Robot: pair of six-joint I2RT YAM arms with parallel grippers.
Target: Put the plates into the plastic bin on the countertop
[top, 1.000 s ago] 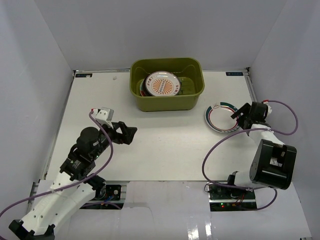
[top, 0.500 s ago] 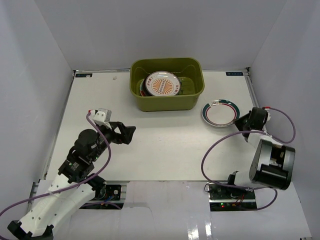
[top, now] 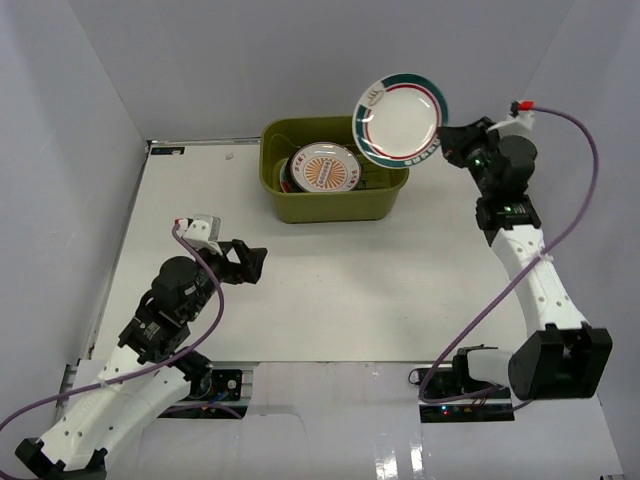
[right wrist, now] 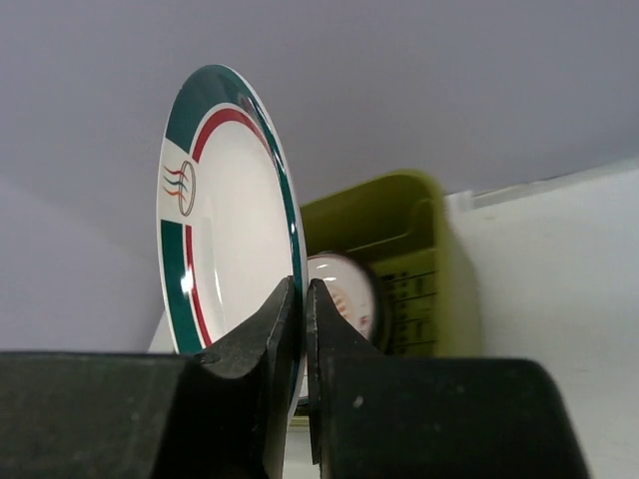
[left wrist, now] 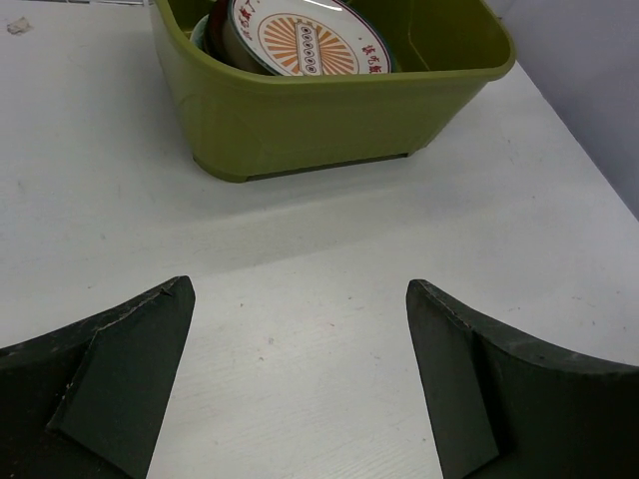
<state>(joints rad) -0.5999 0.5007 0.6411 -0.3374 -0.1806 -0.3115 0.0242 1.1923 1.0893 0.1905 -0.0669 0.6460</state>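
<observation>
The sunburst plate (top: 324, 168) (right wrist: 344, 289) is below my right gripper and to the left in the top view, so my right gripper should next lower the tilted plate that way and let go of it.
My right gripper (top: 446, 140) (right wrist: 303, 299) is shut on the rim of a white plate with a teal and red band (top: 398, 118) (right wrist: 215, 215). That plate hangs tilted in the air over the right end of the olive-green plastic bin (top: 333, 200) (left wrist: 300, 110) (right wrist: 419, 249). Inside the bin an orange sunburst plate (top: 324, 168) (left wrist: 310, 40) (right wrist: 344, 289) lies on top of other plates, which are mostly hidden. My left gripper (top: 252, 263) (left wrist: 300, 339) stands open over the bare white countertop (top: 330, 280), in front of the bin.
Grey-white walls close in the countertop at the back and on both sides. Purple cables trail from both arms. A small dark tag (top: 167, 151) lies at the back left corner.
My right gripper closed on the teal-and-red plate where it lay on the countertop at the right, then lifted it up and back over the bin. The left arm barely moved.
</observation>
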